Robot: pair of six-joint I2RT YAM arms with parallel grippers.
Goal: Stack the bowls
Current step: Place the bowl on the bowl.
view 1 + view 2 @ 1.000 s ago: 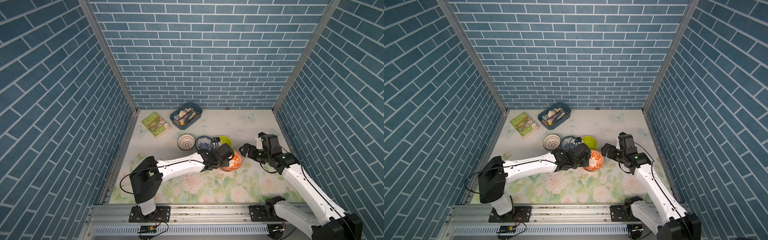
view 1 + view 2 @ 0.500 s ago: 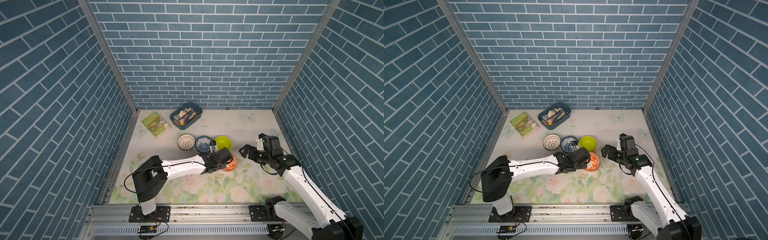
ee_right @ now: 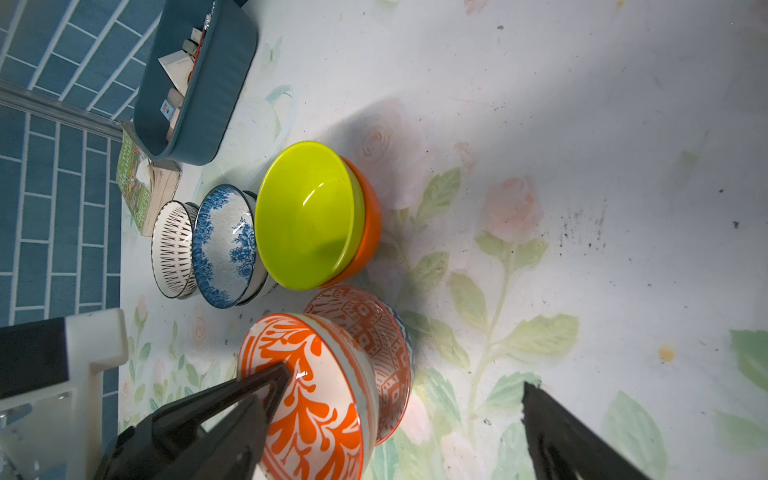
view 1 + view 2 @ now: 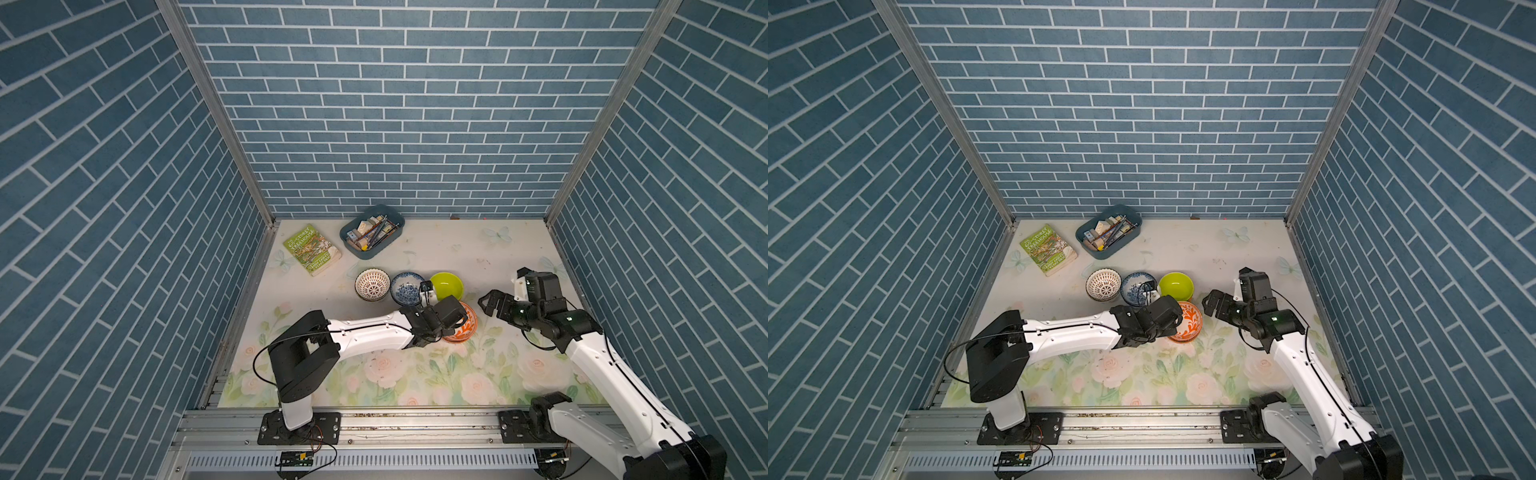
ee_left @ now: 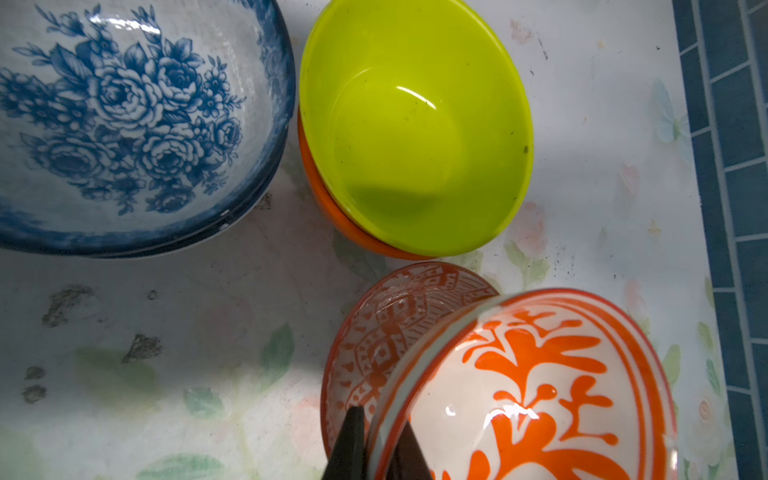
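Note:
The left gripper lowers the tilted leaf-patterned bowl into the geometric-patterned bowl (image 5: 382, 345) next and releases the leaf-patterned bowl's rim there, since the geometric-patterned bowl stands empty below it.
My left gripper (image 5: 380, 415) is shut on the rim of an orange-white leaf-patterned bowl (image 5: 540, 395). The bowl is tilted, and it is held just above a second orange-white bowl (image 5: 386, 328) with a geometric pattern. Both top views show this pair (image 4: 467, 330) (image 4: 1190, 326) under the left wrist. Behind them a lime-green bowl (image 4: 446, 284) sits nested in a plain orange bowl (image 3: 368, 232). Further left stand a blue-white floral bowl (image 4: 407, 287) and a white dark-lattice bowl (image 4: 372, 284). My right gripper (image 4: 488, 305) (image 3: 388, 392) is open and empty, just right of the orange-white pair.
A blue-grey tray (image 4: 351, 241) of pencils and a green book (image 4: 311, 249) lie at the back left. Brick walls close in three sides, and the right wall is near my right arm. The floral mat (image 4: 415, 374) covers the table.
My left gripper has lowered the leaf-patterned bowl slightly toward the front, over the geometric bowl, uncovering more of the lime-green bowl. The right gripper has barely moved.

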